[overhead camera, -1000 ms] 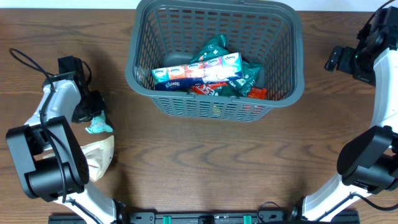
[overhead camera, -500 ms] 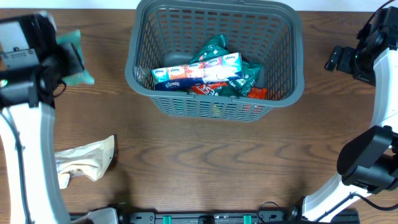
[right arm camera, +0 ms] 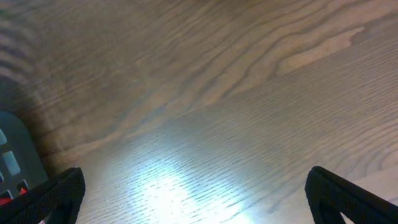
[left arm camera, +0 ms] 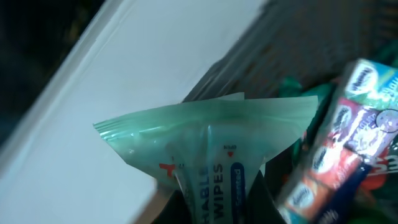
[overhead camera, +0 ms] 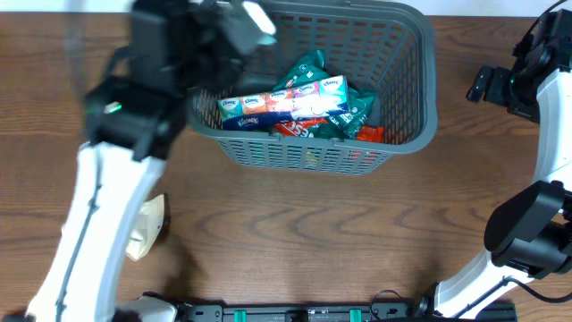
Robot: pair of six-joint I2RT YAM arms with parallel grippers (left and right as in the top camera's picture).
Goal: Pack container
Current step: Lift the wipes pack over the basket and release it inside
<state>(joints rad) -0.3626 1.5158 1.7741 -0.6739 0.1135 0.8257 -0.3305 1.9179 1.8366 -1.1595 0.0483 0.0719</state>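
The left gripper moves down into the basket [overhead camera: 407, 125] next. It releases the teal wipes packet in the empty spot below it, beyond the tissue multipack.
The dark grey lattice basket [overhead camera: 407, 125] stands at the top middle of the table, holding a tissue multipack [overhead camera: 286, 105], teal packets and red wrappers. My left gripper [overhead camera: 234, 31] is raised over the basket's left rim, blurred by motion. In the left wrist view it is shut on a teal wipes packet [left arm camera: 214, 146], with the tissue multipack [left arm camera: 348, 130] below to the right. My right gripper [overhead camera: 487, 85] is open and empty, held at the far right of the table, right of the basket.
A beige crumpled bag [overhead camera: 147, 228] lies on the wooden table at the lower left, partly hidden by my left arm. The right wrist view shows bare wood [right arm camera: 205, 124] and a bit of the basket's corner [right arm camera: 15, 155].
My left gripper lifted the teal wipes packet from the table at the left, carried it up and right, and now holds it over the basket's left rim. The right arm has not moved.
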